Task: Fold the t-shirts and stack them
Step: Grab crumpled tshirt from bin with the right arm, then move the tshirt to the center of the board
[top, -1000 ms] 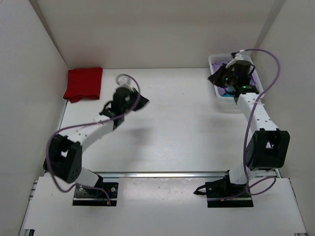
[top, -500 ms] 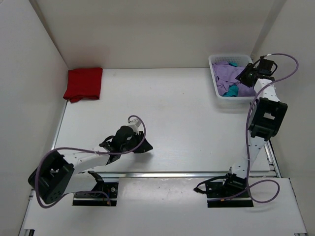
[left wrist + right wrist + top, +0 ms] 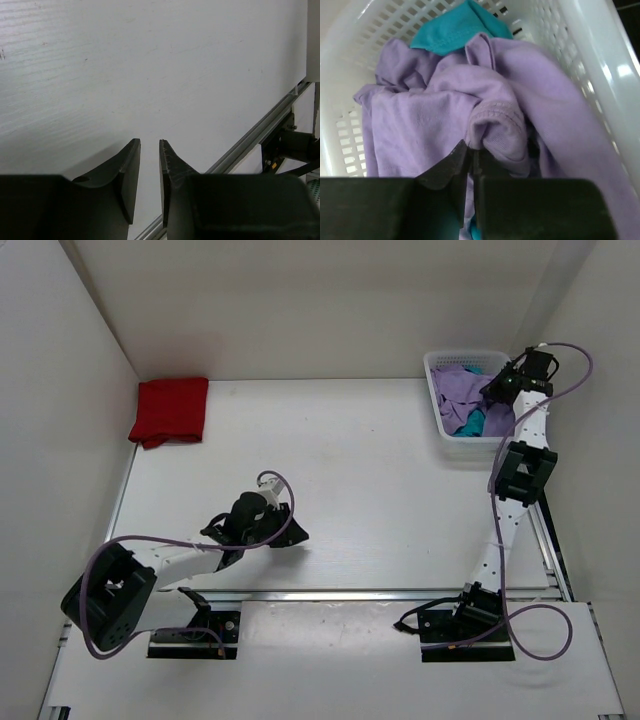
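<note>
My right gripper should lift out of the basket point(image 3: 438, 418), swing back and lower the lavender shirt onto the table's bare middle.
A folded deep red t-shirt point(image 3: 170, 410) lies at the table's far left corner. A crumpled lavender t-shirt point(image 3: 458, 390) point(image 3: 445, 110) and a teal t-shirt point(image 3: 470, 424) point(image 3: 455, 27) lie in the white mesh basket point(image 3: 438, 418) point(image 3: 580, 40). My right gripper point(image 3: 494, 390) point(image 3: 471, 150) reaches in from the basket's right side. Its jaws are pinched on a hemmed fold of the lavender shirt. My left gripper point(image 3: 292, 537) point(image 3: 150, 150) hovers low over bare table near the front edge, slightly open with nothing between its fingers.
White walls enclose the table on the left, back and right. A metal rail point(image 3: 260, 132) runs along the table's near edge, just in front of the left gripper. The basket stands in the far right corner.
My left arm pulled back from mid-table to the near edge and its jaws parted a little. My right arm shifted to the basket's right side, opened, then closed on the lavender shirt.
</note>
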{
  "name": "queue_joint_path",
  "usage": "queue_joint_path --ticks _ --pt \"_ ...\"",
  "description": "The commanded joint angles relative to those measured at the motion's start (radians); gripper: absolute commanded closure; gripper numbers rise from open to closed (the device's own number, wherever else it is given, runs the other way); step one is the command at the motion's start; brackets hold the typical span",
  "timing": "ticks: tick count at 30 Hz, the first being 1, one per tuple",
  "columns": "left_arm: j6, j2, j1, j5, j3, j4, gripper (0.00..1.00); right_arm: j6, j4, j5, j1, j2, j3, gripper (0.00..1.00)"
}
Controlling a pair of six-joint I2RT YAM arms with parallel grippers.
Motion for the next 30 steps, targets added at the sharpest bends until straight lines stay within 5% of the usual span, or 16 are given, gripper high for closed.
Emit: queue_joint_path --ticks 1,16,20,25,30 --pt "0.008 0.013 -0.012 0.023 0.015 0.03 0.67 0.004 -0.098 -0.022 0.016 -0.002 0.151 1.0" --pt "-0.017 -0.037 0.048 0.068 0.092 -0.021 0.66 -0.12 -0.29 0.211 0.241 -0.533 0.19 1.0" --pt "-0.053 -0.086 0.167 0.153 0.09 -0.016 0.66 -0.186 -0.215 0.235 0.4 -0.77 0.021 1.0" --pt "-0.076 -0.163 0.36 0.256 0.092 -0.058 0.66 -0.247 0.093 0.267 0.624 -1.131 -0.367 1.0" --pt "-0.08 -0.218 0.482 0.301 0.121 -0.096 0.65 -0.174 0.097 0.086 0.685 -1.152 -0.494 1.0"
